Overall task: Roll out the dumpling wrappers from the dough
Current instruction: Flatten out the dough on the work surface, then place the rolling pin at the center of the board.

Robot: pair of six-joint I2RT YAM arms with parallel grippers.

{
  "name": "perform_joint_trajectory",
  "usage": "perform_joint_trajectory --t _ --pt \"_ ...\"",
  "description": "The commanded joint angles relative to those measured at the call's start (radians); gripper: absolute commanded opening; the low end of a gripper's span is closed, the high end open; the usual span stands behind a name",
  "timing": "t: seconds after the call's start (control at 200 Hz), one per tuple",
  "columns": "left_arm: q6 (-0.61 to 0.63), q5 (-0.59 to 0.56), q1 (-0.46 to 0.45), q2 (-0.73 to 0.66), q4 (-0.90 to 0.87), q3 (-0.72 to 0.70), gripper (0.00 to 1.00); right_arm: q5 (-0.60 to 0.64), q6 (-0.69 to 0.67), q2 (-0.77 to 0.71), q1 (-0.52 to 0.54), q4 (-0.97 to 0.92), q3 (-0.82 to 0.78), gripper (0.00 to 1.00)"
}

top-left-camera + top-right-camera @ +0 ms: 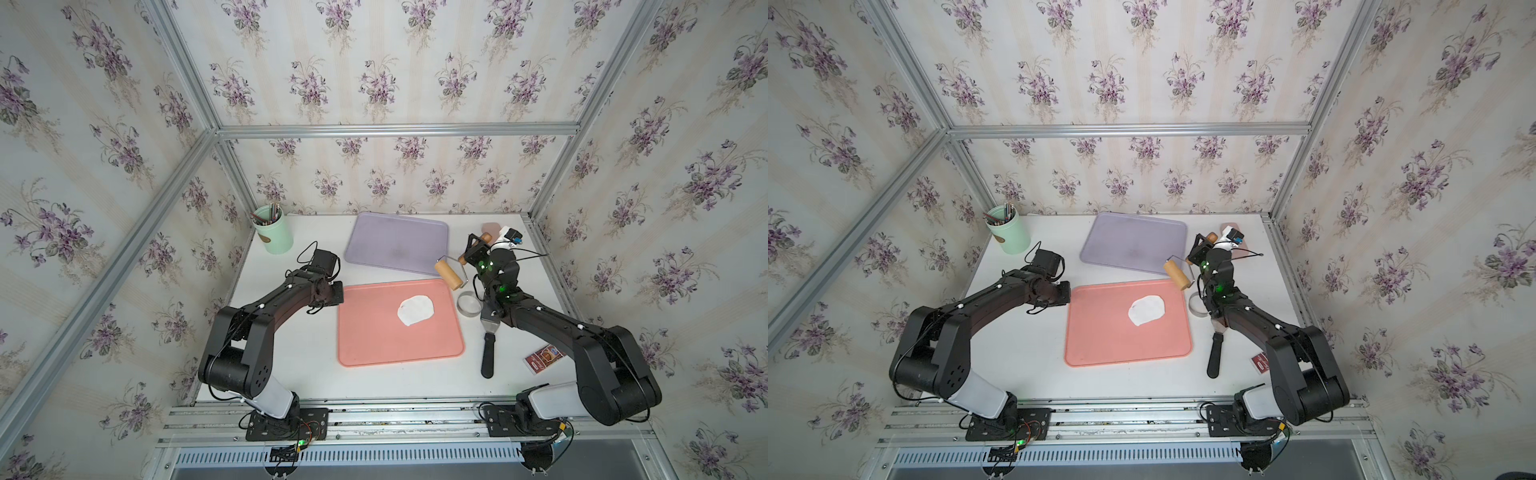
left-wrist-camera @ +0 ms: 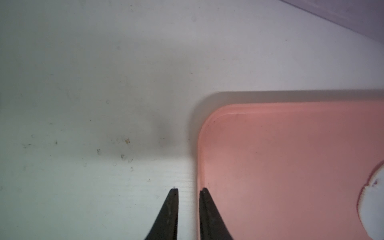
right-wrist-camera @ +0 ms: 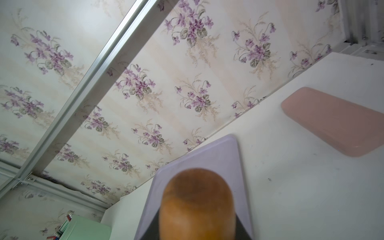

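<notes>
I should move my right gripper away from the pink tray (image 1: 374, 345) and down to release the handle, because bare tabletop beyond the metal ring is below it.
The dough (image 1: 415, 310) (image 1: 1146, 310) is a flat white sheet, roughly round, lying right of centre on the pink tray (image 1: 374, 345). Its edge also shows in the left wrist view (image 2: 374, 205). No cut dumpling wrappers are in view. My right gripper (image 1: 478, 246) is shut on the wooden handle (image 3: 197, 203) of a rolling pin, whose roller (image 1: 449, 274) (image 1: 1177, 274) hangs over the tray's far right corner, clear of the dough. My left gripper (image 2: 188, 189) sits low at the tray's far left corner, jaws a little apart. One fingertip (image 2: 204, 193) is over the rim, the other over the table.
A metal ring (image 1: 469, 306) and a black-handled scraper (image 1: 488, 351) lie right of the pink tray, under my right arm. A purple tray (image 1: 397, 243) lies behind. A green cup (image 1: 274, 235) stands back left, a pink block (image 3: 332, 122) back right, a small packet (image 1: 542, 358) front right.
</notes>
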Motion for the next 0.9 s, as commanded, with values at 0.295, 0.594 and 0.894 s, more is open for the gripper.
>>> perform_joint_trajectory --t 0.295,0.594,0.894 --pt "0.012 0.032 -0.014 -0.02 0.034 0.009 0.19 -0.193 0.067 0.276 -0.284 -0.082 0.133 0.0" --pt "0.011 0.027 -0.017 -0.035 0.044 0.003 0.19 -0.228 0.152 0.471 -0.353 -0.062 0.227 0.0" --pt "0.009 0.014 -0.018 -0.045 0.063 -0.021 0.19 -0.198 0.244 0.486 -0.365 -0.043 0.184 0.27"
